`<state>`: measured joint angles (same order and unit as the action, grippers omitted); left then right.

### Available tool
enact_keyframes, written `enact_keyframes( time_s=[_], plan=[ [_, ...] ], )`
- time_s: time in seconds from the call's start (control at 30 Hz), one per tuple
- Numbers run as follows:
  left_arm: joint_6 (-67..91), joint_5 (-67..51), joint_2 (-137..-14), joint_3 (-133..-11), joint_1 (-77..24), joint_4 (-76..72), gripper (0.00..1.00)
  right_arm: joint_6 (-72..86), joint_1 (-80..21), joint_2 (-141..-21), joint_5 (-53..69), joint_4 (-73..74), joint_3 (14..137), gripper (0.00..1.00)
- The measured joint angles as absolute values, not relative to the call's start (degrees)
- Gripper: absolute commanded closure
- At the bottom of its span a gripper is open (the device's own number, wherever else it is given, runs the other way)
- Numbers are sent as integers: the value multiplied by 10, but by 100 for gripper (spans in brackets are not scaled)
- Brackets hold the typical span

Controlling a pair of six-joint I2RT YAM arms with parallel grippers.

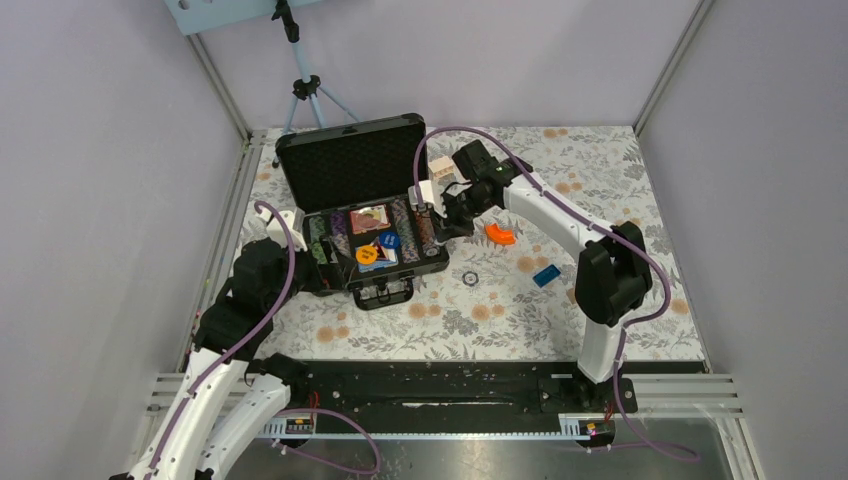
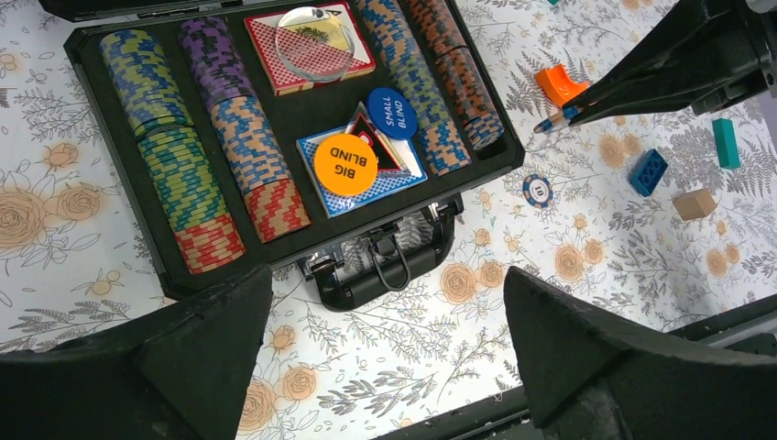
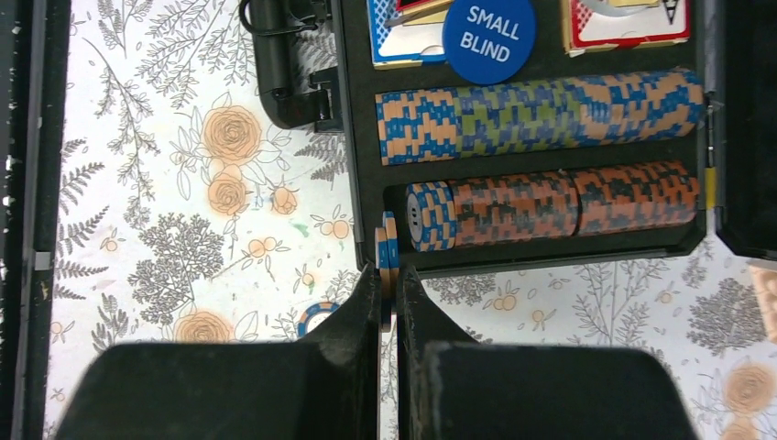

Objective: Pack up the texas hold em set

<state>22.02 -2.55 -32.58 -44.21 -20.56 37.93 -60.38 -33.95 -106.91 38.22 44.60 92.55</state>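
The chips in my right gripper go down into the gap at the near end (image 1: 433, 255) (image 3: 398, 216) of the orange-and-black row next, where the slot is still empty.
The black briefcase (image 1: 352, 163) lies open on the flowered table, its tray (image 2: 293, 119) packed with rows of striped poker chips (image 2: 234, 137). Two card decks sit in the tray under an orange BIG BLIND disc (image 2: 344, 165), a blue SMALL BLIND disc (image 3: 488, 27) and a clear disc (image 2: 314, 41). My right gripper (image 3: 388, 275) hangs at the tray's front right corner, shut on two blue-and-orange chips (image 3: 387, 252) held on edge. One loose chip (image 2: 537, 190) lies flat on the table just off the front right corner of the case. My left gripper (image 2: 385, 280) hovers open and empty over the handle (image 2: 380, 266).
An orange curved block (image 1: 500, 235), a blue block (image 1: 545, 275), a teal block (image 2: 726, 142) and a tan cube (image 2: 694, 203) lie right of the case. Pale wooden blocks (image 1: 440, 165) sit behind the right arm. A tripod (image 1: 305, 85) stands beyond the table's back left corner.
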Motion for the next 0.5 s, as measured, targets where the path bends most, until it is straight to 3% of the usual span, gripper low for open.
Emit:
enact_keyframes(
  time_s=[0.5],
  plan=[
    [220, -15, -326, -442, -206, 379, 4, -582, -340, -1135, 386, 456, 950, 100]
  ],
)
